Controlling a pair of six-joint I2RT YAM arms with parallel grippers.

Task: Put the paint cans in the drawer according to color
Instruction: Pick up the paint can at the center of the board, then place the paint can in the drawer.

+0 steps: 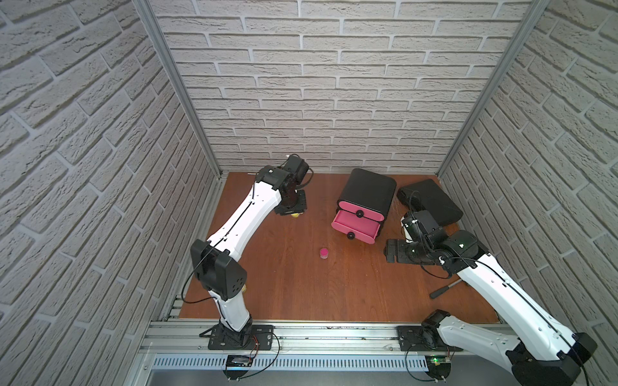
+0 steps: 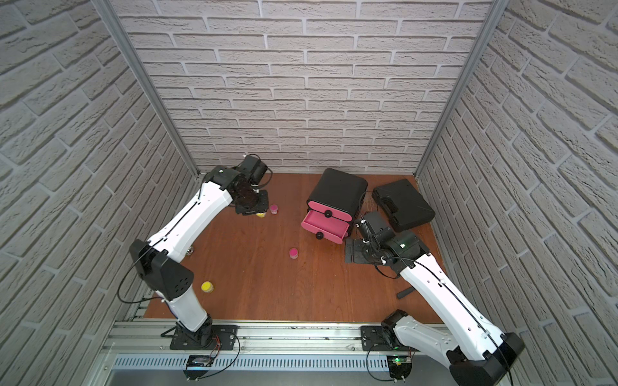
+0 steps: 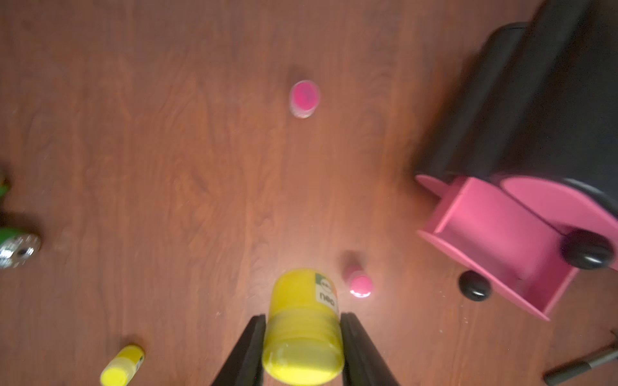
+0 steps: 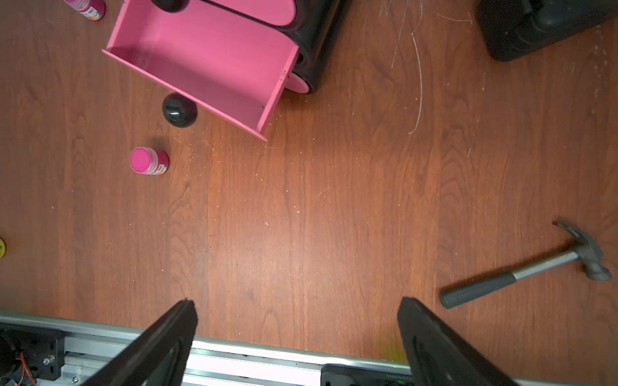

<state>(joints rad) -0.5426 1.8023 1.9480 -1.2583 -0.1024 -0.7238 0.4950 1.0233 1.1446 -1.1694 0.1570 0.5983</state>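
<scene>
My left gripper holds the yellow can and should carry it across next and let go of it over the drawer's closer end (image 1: 342,222) (image 3: 465,222), because the empty pink drawer is between my left and right grippers.
My left gripper (image 3: 303,316) is shut on a yellow paint can (image 3: 302,327), at the back left of the table (image 1: 294,214). Just beside it stands a pink can (image 3: 359,284), also visible in a top view (image 2: 274,209). Mid-table stands another pink can (image 1: 323,253) (image 4: 148,161). A second yellow can (image 2: 207,286) sits near the left arm's elbow. The black drawer cabinet (image 1: 368,190) has its middle pink drawer (image 1: 356,227) (image 4: 207,63) pulled out and empty. My right gripper (image 4: 297,300) hangs open and empty to the right of the drawer (image 1: 392,250).
A flat black case (image 1: 431,200) lies behind the right arm. A grey hammer (image 4: 525,270) lies near the front right. A green-handled tool with a silver end (image 3: 10,234) shows at the edge of the left wrist view. The metal rail (image 1: 334,331) borders the table's front.
</scene>
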